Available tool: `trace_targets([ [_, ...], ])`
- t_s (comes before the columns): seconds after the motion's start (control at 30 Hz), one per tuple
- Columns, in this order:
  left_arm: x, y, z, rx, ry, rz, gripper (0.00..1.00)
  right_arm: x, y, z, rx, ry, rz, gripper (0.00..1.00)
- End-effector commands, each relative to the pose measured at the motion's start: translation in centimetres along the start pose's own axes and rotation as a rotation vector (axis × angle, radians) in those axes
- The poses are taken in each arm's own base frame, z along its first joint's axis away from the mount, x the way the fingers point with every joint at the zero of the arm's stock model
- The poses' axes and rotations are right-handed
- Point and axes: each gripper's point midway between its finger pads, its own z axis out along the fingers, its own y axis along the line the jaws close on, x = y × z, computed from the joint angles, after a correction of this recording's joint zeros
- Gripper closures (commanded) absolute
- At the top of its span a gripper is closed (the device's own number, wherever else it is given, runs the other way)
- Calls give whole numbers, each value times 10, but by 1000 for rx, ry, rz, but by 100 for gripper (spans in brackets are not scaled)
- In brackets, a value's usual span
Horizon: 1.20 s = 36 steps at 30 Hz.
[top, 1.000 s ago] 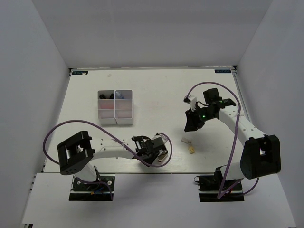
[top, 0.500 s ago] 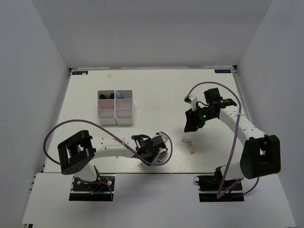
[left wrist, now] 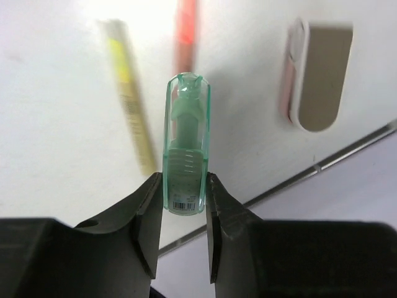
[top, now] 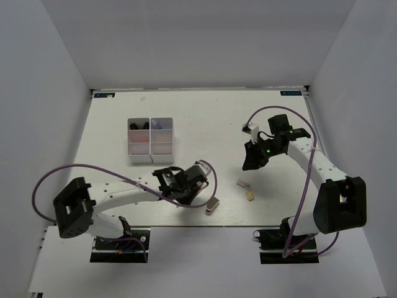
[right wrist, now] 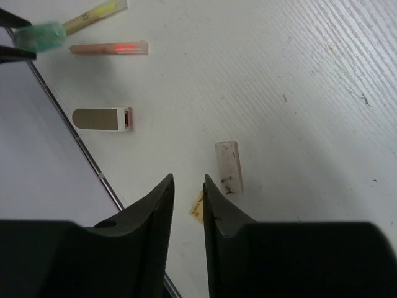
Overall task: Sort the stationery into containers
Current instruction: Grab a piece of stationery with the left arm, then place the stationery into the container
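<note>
Next, my left gripper will carry the tube (left wrist: 186,143) outward, left in the top view, and release it in the section of the organizer nearer than the dark items, where space shows.
My left gripper (left wrist: 184,181) is shut on a teal tube (left wrist: 186,143) and holds it above the table; in the top view the gripper (top: 191,179) is near the front middle. Below it lie a thin yellow pen (left wrist: 131,105), a pink pen (left wrist: 185,37) and a grey block (left wrist: 319,77), which also shows in the top view (top: 213,203). My right gripper (right wrist: 188,181) is empty, its jaws a narrow gap apart, above a whitish block (right wrist: 228,166) and a small yellow block (right wrist: 197,208). The white organizer box (top: 151,141) stands at the left back.
The organizer's far compartments hold dark and bluish items; the near ones look pink inside. The table's front edge (right wrist: 93,164) runs close to the grey block. Purple cables loop off both arms. White walls enclose the table on three sides.
My left arm has swung left and drawn its gripper back and left with the teal tube. The grey block now lies uncovered. The right arm has barely moved.
</note>
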Motion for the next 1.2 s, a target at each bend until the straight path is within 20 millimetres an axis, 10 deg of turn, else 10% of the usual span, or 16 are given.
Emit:
trace_targets([
  [0.0, -32, 37, -33, -58, -124, -56, 100, -13, 5, -9, -9, -31, -20, 70],
  [0.43, -94, 233, -96, -238, -444, -545, 100, -12, 4, -9, -12, -33, -12, 54],
  [0.67, -121, 264, -112, 81, -494, -459, 100, -13, 5, -8, -21, -34, -21, 52],
  [1.17, -115, 296, -98, -32, -490, 189, 100, -11, 10, -7, -60, -27, -9, 50],
])
